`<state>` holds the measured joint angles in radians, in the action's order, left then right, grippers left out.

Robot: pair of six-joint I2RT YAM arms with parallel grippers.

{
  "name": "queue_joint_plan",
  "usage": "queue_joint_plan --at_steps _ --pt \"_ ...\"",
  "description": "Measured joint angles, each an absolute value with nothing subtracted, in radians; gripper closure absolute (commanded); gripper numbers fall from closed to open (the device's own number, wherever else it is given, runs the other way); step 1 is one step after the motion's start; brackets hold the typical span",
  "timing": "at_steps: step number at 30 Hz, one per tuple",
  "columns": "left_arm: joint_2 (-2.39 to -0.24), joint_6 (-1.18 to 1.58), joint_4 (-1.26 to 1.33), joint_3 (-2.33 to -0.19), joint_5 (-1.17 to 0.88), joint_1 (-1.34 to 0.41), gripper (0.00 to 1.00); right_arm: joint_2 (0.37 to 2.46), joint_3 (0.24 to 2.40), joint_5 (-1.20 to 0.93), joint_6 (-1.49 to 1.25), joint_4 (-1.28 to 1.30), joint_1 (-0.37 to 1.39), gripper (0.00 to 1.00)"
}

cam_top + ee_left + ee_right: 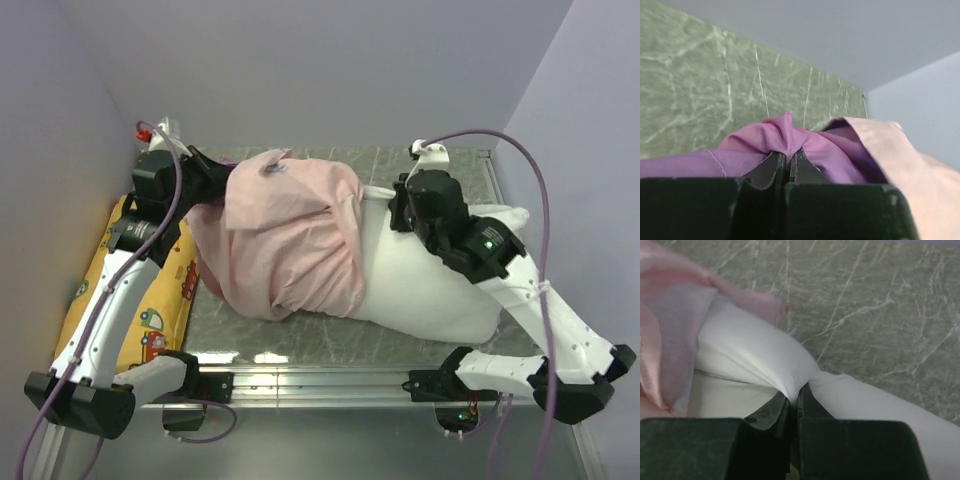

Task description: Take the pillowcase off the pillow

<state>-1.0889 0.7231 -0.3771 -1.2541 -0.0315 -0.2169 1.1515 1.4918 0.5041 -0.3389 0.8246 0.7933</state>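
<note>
Since the pinched white fabric stands drawn up taut, I will lower my right gripper toward the bare pillow beside the pink edge and release the pinch.
The pillowcase is turned pale pink side out and bunched over the left half of the white pillow. The pillow's right half lies bare. My left gripper is shut on a fold of the pillowcase's purple fabric at its far left edge. My right gripper is shut on a pinch of the pillow's white fabric near its far edge. The pillowcase's pink edge shows at the left of the right wrist view.
A yellow vehicle-print cushion lies at the left under the left arm. The green marble tabletop is boxed in by grey walls at the back and both sides. A metal rail runs along the near edge.
</note>
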Motion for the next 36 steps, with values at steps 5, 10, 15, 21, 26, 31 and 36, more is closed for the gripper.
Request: queue_joint_plan --at_steps 5,10,15,21,26,31,36 --pt "-1.166 0.723 -0.354 -1.188 -0.056 -0.234 0.87 1.242 1.281 0.416 -0.351 0.69 0.626 1.0" --pt "-1.226 0.715 -0.277 -1.092 -0.066 -0.233 0.34 1.465 1.111 0.406 -0.379 0.416 0.558 1.0" --pt "-1.163 0.681 -0.246 -1.092 -0.064 -0.224 0.17 1.472 1.093 0.427 -0.4 0.312 0.512 1.0" --pt "-1.008 0.654 -0.19 -1.021 -0.063 -0.302 0.16 1.472 1.092 0.432 -0.407 0.315 0.509 1.0" --pt "-0.979 0.639 -0.136 -0.901 -0.026 -0.511 0.14 1.465 1.092 0.432 -0.41 0.321 0.51 1.0" --pt "-1.079 0.616 -0.128 -0.863 0.102 -0.737 0.2 1.452 1.092 0.427 -0.411 0.33 0.51 1.0" --pt "-1.172 0.628 -0.167 -0.904 0.308 -0.807 0.99 1.433 1.092 0.429 -0.411 0.354 0.51 1.0"
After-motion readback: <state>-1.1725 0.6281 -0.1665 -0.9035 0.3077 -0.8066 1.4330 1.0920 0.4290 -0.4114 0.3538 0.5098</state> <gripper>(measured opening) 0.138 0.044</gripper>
